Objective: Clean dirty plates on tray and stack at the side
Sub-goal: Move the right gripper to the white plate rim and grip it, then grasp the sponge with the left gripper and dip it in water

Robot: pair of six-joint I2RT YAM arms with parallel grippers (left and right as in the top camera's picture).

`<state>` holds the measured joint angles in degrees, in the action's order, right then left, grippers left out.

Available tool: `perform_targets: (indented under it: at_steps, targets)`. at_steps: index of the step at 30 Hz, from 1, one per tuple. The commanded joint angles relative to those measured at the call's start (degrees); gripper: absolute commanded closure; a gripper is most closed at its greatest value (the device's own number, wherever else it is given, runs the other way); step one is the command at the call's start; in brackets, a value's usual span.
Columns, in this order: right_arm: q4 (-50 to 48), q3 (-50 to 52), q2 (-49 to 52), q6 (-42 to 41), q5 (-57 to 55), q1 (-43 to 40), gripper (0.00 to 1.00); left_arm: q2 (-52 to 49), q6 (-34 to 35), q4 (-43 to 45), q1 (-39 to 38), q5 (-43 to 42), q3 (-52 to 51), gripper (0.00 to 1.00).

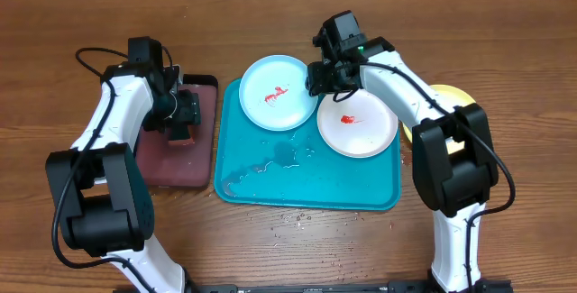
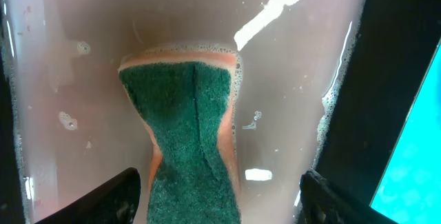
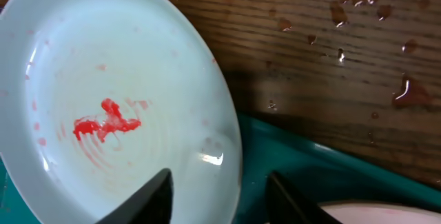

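Note:
I need to lower my left gripper next, with its open fingers on either side of the green-faced sponge's narrow middle [image 2: 189, 154] below it. I should close them where that middle is slimmest.
The turquoise tray [image 1: 306, 189] holds the light blue plate [image 1: 275, 92] at its far left and the white plate [image 1: 356, 123] at its right, both with red smears. The yellow-green plate [image 1: 455, 99] lies on the table right of the tray, partly hidden by my right arm. My right gripper [image 1: 325, 78] is open at the light blue plate's right rim. In the right wrist view the fingers [image 3: 224, 196] straddle the rim of that plate [image 3: 103, 114]. My left gripper [image 1: 183, 117] is open with the green sponge [image 2: 189, 134] between its fingers [image 2: 217, 200].
The sponge lies in a small black-rimmed pinkish tray [image 1: 194, 162] with soapy water [image 2: 83, 79], left of the turquoise tray [image 2: 413, 169]. Wet patches [image 1: 270, 162] lie on the turquoise tray. Water drops [image 3: 406, 93] lie on the wooden table behind it.

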<state>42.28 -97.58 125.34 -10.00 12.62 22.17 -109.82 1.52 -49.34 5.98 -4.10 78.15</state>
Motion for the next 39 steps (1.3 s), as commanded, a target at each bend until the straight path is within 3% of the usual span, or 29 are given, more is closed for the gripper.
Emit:
perform_targets:
  at_steps: [1,5,13,22,39]
  targets:
    - [0.28,-0.74,2.40,-2.03,-0.52,0.22,0.61,1.18,0.37,-0.02,-0.39,-0.39,-0.04,0.25]
    - [1.33,-0.72,2.73,-2.43,-0.04,0.68,0.83,1.18,0.37,-0.13,-0.39,-0.39,-0.04,0.25]
    - [2.67,-0.76,2.01,-2.51,3.41,2.80,0.95,1.18,0.37,-0.11,-0.39,-0.37,-0.04,0.24]
    - [9.31,-0.76,1.84,-8.11,4.22,4.90,0.96,1.18,0.37,-0.07,-0.39,-0.37,-0.04,0.24]
    - [9.51,-0.76,1.84,-8.07,4.20,5.53,0.96,1.16,1.05,1.46,-0.37,3.28,-1.75,0.36]
